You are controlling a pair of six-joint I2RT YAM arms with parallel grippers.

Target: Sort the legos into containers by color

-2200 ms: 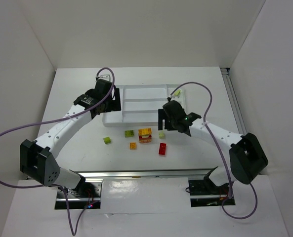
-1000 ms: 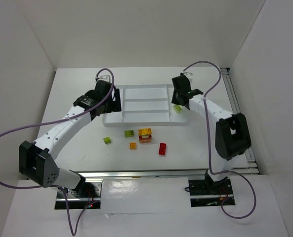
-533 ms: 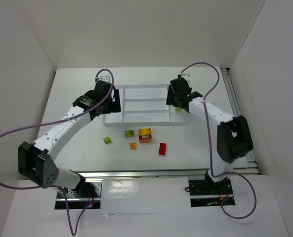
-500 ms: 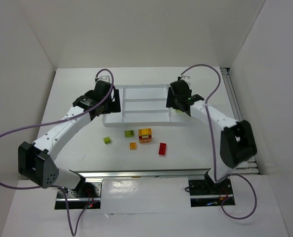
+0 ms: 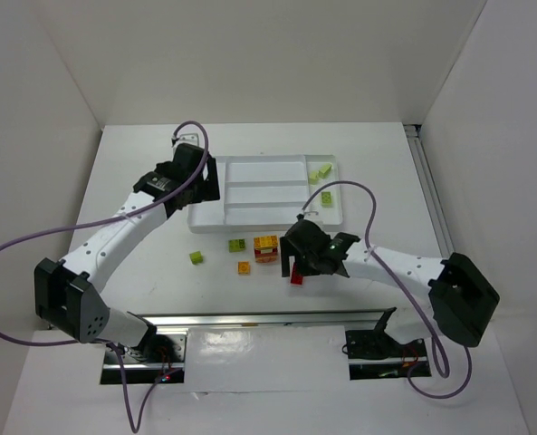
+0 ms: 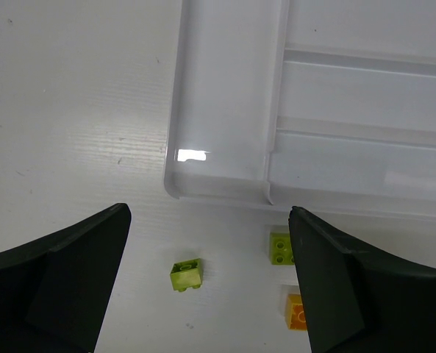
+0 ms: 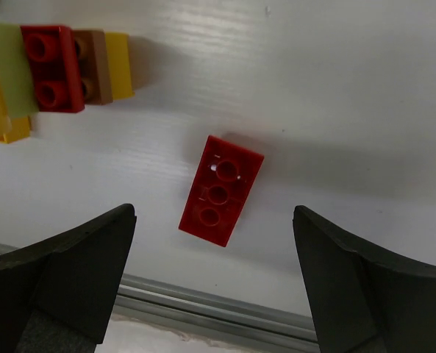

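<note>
My right gripper will lower over the long sides of the red lego (image 5: 296,278) between its spread fingers below and close there.
The white divided tray (image 5: 250,216) lies at the table's middle back. Three lime green legos (image 5: 325,169) lie in its right end compartment. In front of it lie a lime lego (image 5: 196,257), a green one (image 5: 237,245), an orange one (image 5: 244,267), the stacked orange-red block (image 5: 266,246) and a red lego (image 5: 296,278). My right gripper (image 5: 306,267) hangs open over the red lego (image 7: 221,190), which lies studs down between my open jaws (image 7: 214,213). My left gripper (image 5: 205,188) is open and empty over the tray's left end (image 6: 225,110).
The left wrist view shows the lime lego (image 6: 187,274), the green one (image 6: 280,246) and the orange one (image 6: 297,309) below the tray's edge. A metal rail (image 7: 203,301) runs along the table's near edge just beyond the red lego. White walls enclose the table.
My right gripper has left the tray's right end, where a third green lego now lies, and swung forward and down over the red lego. The left arm has hardly moved.
</note>
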